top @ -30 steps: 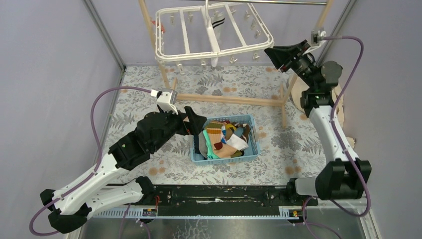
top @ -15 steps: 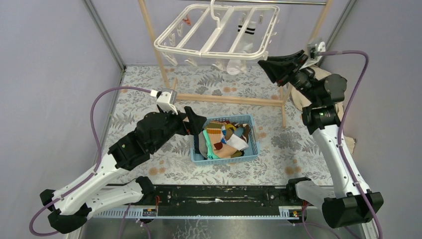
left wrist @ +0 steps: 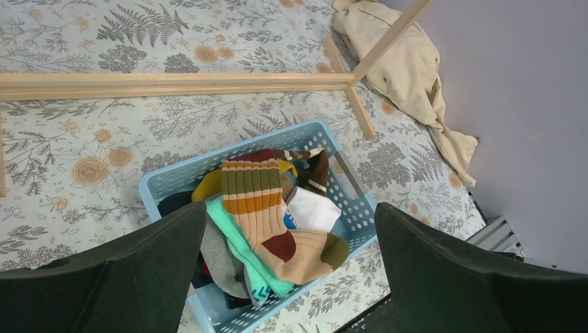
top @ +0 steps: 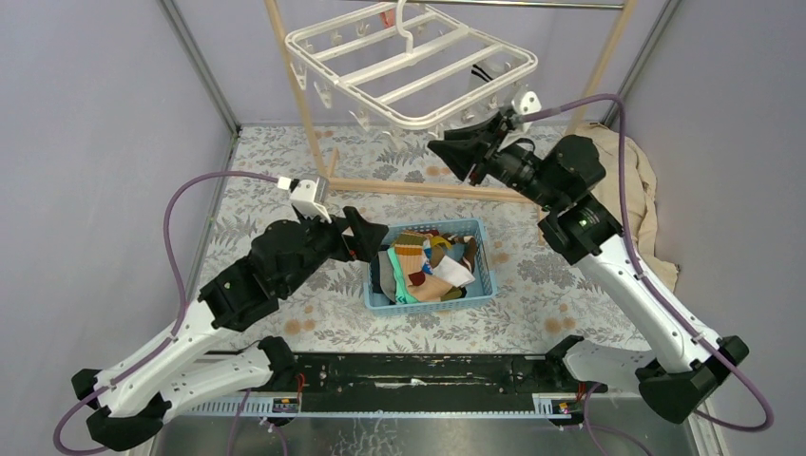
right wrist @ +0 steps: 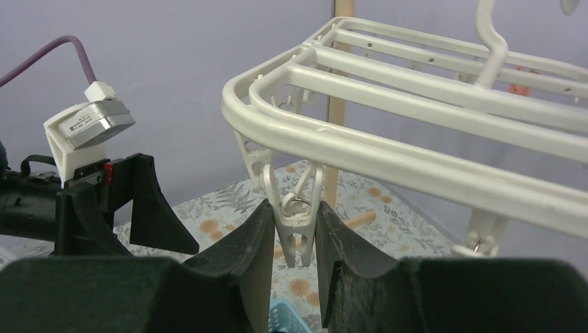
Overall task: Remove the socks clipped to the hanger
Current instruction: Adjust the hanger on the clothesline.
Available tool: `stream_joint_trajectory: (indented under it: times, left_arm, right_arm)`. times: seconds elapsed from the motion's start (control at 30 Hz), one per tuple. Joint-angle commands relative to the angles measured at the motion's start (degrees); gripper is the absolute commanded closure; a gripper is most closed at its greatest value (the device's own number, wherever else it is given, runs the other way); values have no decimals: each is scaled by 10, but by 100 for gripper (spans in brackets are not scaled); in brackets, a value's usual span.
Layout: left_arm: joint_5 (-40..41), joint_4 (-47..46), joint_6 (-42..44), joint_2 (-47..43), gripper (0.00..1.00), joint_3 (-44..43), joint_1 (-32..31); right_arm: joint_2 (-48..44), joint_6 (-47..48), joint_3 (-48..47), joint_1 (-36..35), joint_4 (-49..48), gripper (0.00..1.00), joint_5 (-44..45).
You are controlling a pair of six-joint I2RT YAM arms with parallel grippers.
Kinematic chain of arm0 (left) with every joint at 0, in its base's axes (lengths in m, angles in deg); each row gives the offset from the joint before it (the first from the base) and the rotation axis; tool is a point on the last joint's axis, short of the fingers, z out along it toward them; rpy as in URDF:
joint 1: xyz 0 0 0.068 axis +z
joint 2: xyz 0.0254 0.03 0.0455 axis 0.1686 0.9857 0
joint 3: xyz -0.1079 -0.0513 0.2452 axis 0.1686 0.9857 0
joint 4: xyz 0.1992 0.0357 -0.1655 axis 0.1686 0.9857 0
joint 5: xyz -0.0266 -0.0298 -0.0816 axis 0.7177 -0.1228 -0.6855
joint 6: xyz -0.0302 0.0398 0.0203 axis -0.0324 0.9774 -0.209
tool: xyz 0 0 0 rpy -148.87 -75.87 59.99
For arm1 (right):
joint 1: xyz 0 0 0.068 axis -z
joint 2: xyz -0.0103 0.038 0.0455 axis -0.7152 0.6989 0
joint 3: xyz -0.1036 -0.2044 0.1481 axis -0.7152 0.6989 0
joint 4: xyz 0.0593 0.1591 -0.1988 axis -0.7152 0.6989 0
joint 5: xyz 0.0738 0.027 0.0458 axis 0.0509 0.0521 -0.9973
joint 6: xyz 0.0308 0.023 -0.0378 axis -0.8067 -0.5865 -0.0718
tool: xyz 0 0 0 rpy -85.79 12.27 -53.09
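Observation:
Next, my right gripper draws the white clip [right wrist: 297,232] to the left in the top view, turning the hanger, and opens, since the striped sock hangs behind the hanger's rim.
The white hanger [top: 411,65] hangs tilted from the wooden rack, and its rim fills the upper right wrist view [right wrist: 416,163]. A white sock with black stripes [top: 487,72] shows behind its right rim. My right gripper [top: 449,152] is up under the frame, shut on a white dangling clip [right wrist: 297,232]; no sock shows in that clip. My left gripper [top: 366,237] stands open at the left end of the blue basket [top: 487,275], with nothing between its fingers. Several loose socks [left wrist: 267,208] lie in the basket below my left gripper [left wrist: 291,211].
The wooden rack's poles [top: 297,85] and floor bar [top: 428,188] stand behind the basket; the bar also crosses the left wrist view [left wrist: 173,83]. A beige cloth [top: 639,185] lies at the right wall. A small red piece [top: 385,17] shows at the hanger's top.
My right arm has swung left under the hanger, from its right side to its near rim. The hanger has turned and tilted with it. The left arm has hardly moved.

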Motion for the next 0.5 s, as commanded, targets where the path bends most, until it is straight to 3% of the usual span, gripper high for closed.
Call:
stream_joint_trajectory:
  times: [0.0, 0.3, 0.47]
  left_arm:
    - [17, 11, -2, -15, 1, 10, 2]
    - [26, 19, 1, -25, 1, 17, 2]
    - [35, 30, 4, -39, 1, 21, 2]
  right_arm:
    - [21, 78, -61, -67, 25, 82, 90]
    - [122, 180, -162, -216, 81, 83, 226]
    - [182, 202, -222, -258, 104, 83, 276]
